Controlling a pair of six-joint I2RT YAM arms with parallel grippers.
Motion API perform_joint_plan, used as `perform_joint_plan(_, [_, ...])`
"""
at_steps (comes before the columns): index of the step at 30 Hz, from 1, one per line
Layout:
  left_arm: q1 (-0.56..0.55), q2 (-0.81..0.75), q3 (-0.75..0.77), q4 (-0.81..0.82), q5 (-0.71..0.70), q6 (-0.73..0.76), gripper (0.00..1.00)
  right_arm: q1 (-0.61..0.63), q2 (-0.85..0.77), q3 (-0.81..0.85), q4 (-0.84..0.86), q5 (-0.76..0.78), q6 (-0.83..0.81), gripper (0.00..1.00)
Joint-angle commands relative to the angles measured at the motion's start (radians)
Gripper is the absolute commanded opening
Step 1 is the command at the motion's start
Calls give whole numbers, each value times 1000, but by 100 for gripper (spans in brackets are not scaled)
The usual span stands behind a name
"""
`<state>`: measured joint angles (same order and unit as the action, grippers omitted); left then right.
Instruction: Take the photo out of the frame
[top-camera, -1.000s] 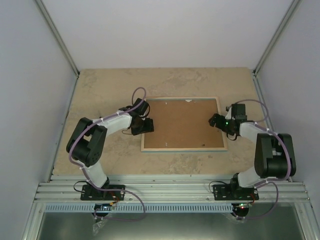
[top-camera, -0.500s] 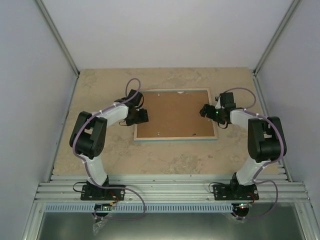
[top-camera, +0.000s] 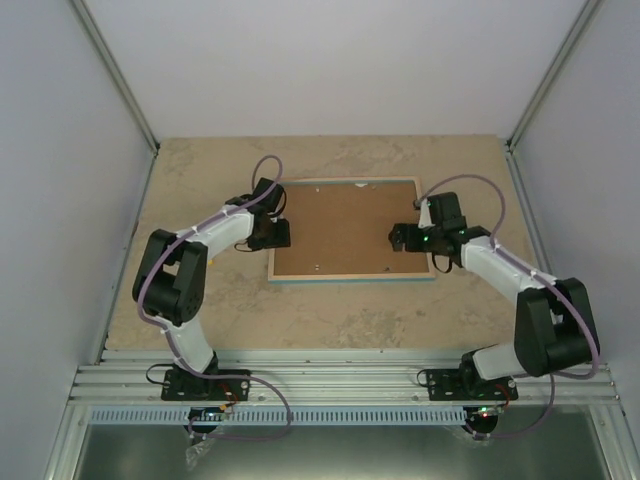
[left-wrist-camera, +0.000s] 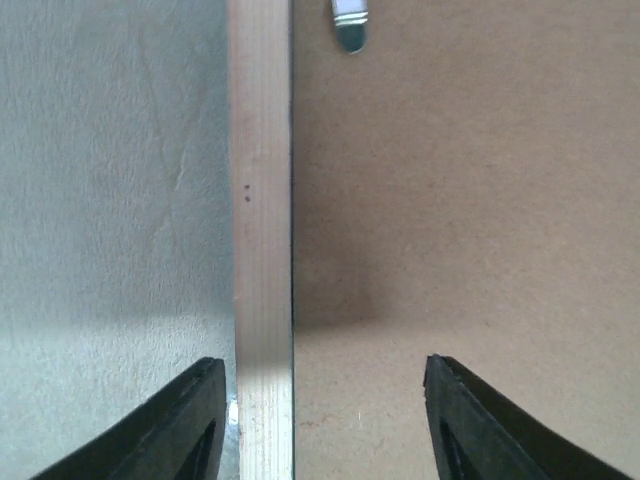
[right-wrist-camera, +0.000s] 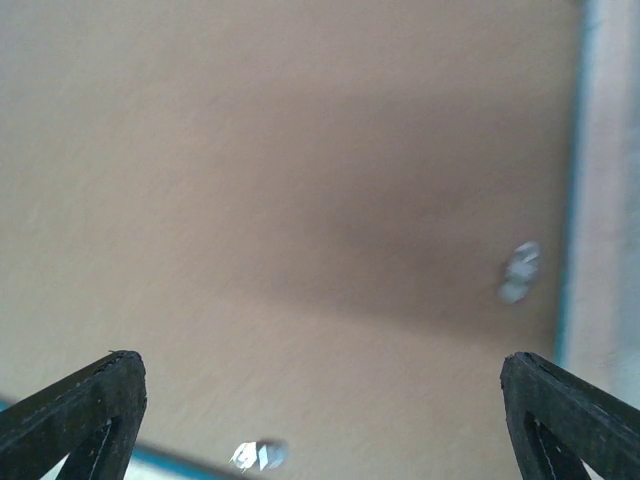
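The robot's right gripper will next swing back and to its left in the top view, turning to straddle the near bar's middle (top-camera: 346, 278).
The frame (top-camera: 350, 277) lies face down on the table, its light wood back up and a turquoise edge showing along the near side. The plain brown backing board (top-camera: 345, 228) fills it; the photo is hidden beneath. My left gripper (top-camera: 280, 233) is open and straddles the frame's left rail (left-wrist-camera: 262, 200), one finger over the table and one over the board (left-wrist-camera: 460, 200). My right gripper (top-camera: 398, 238) is open and empty, raised above the board (right-wrist-camera: 300, 150) near the right rail (right-wrist-camera: 610, 200).
Small metal retaining tabs sit on the board: one near the left rail (left-wrist-camera: 349, 22), one near the right rail (right-wrist-camera: 520, 272), one near the near edge (right-wrist-camera: 257, 455). Beige stone-patterned tabletop (top-camera: 200, 180) surrounds the frame; grey walls enclose three sides.
The frame has shifted away from the arms and slightly left. My right gripper has moved from the frame's right edge inward over the board. My left gripper stays at the left rail.
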<state>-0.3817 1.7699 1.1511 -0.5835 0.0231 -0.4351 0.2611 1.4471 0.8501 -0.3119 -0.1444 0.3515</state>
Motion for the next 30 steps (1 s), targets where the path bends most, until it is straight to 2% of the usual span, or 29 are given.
perform_joint_plan(1, [-2, 55, 36, -44, -50, 36, 53, 89, -58, -76, -26, -22, -40, 97])
perform_joint_plan(9, [-2, 100, 44, -60, -98, 36, 41, 213, -158, -190, 43, 3, -54, 95])
perform_joint_plan(13, [-2, 107, 56, -64, -92, 40, 28, 259, -189, -196, 41, 31, -90, 95])
perform_joint_plan(24, [-2, 75, 55, -54, -83, 63, 5, 443, -135, -133, 19, 179, -172, 95])
perform_joint_plan(30, [-2, -20, 79, -98, -127, 74, 0, 599, -61, -76, -36, 334, -250, 95])
